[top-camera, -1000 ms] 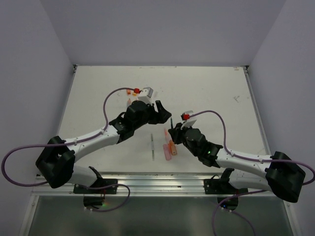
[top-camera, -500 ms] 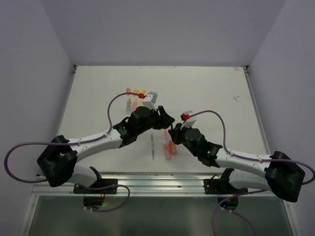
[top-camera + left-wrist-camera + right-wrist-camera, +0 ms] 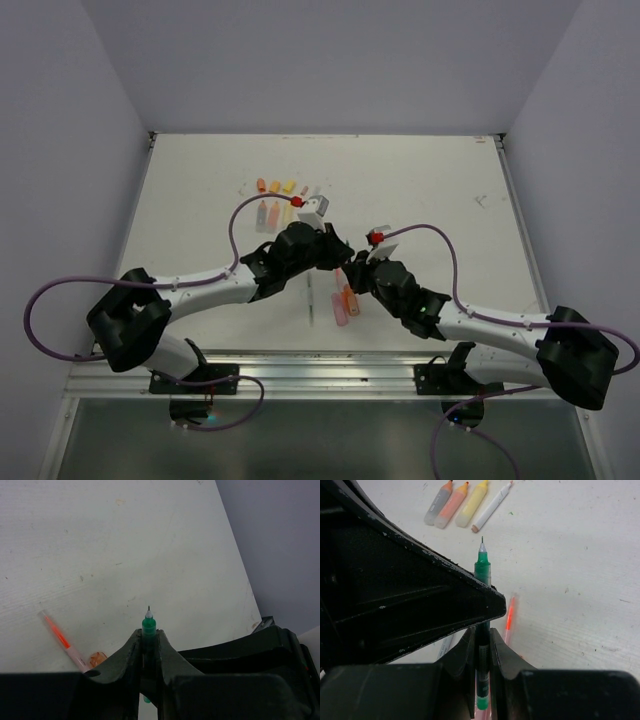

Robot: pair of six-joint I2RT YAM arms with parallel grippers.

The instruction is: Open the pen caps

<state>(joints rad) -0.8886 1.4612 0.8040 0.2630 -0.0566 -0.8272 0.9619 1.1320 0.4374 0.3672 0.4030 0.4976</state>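
The green pen's needle tip is already bare, so the left gripper will next move outward, then down, and release the green pen on the open tabletop beside the white pen.
Both grippers meet over the middle of the table, both holding the same thin green pen (image 3: 482,570). My right gripper (image 3: 482,645) is shut on the pen's dark barrel. The left gripper (image 3: 148,640) crosses over it, its jaws pressed on both sides of the green front section (image 3: 148,626). The pen's fine needle tip sticks out bare past the left fingers. In the top view the left gripper (image 3: 335,255) and right gripper (image 3: 352,265) touch tips. Short orange and yellow pen caps (image 3: 275,186) lie in a row at the back.
Uncapped highlighters, orange (image 3: 452,502) and yellow (image 3: 472,502), lie beside a white pen (image 3: 492,506) behind the grippers. A thin orange pen (image 3: 60,637) and an orange highlighter (image 3: 96,658) lie under the arms. A pink highlighter (image 3: 340,310) and a slim white pen (image 3: 311,295) rest near the front edge.
The left arm moved a little right and toward the front, to the pen in the right gripper. Its jaws closed on the green pen. The right arm stayed still.
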